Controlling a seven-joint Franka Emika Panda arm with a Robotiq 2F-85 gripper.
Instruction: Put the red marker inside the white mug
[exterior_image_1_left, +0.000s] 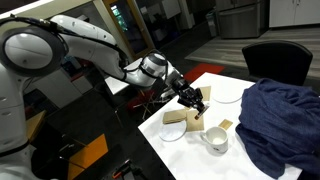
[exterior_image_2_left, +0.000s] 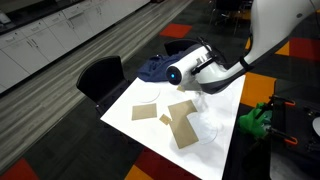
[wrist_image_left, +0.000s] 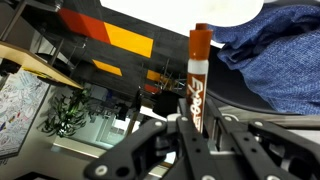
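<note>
The robot's gripper will next move toward the white mug, then lower the red end of the marker into its opening (exterior_image_1_left: 216, 134).
In the wrist view my gripper (wrist_image_left: 195, 128) is shut on the red marker (wrist_image_left: 197, 70), which stands straight out between the fingers, red end away from the jaws. In an exterior view my gripper (exterior_image_1_left: 195, 102) hangs above the white table, just up and left of the white mug (exterior_image_1_left: 215, 139), which stands upright near the table's front edge. The marker is small there, held in the gripper's fingers with its red end down. In the other exterior view my gripper (exterior_image_2_left: 203, 88) is over the table, and I cannot make out the mug.
A blue cloth (exterior_image_1_left: 282, 115) lies heaped on the table; it also shows in the wrist view (wrist_image_left: 285, 55). Flat white plates (exterior_image_1_left: 228, 93) and tan square pieces (exterior_image_2_left: 183, 127) lie on the table. A black chair (exterior_image_1_left: 280, 60) stands behind it.
</note>
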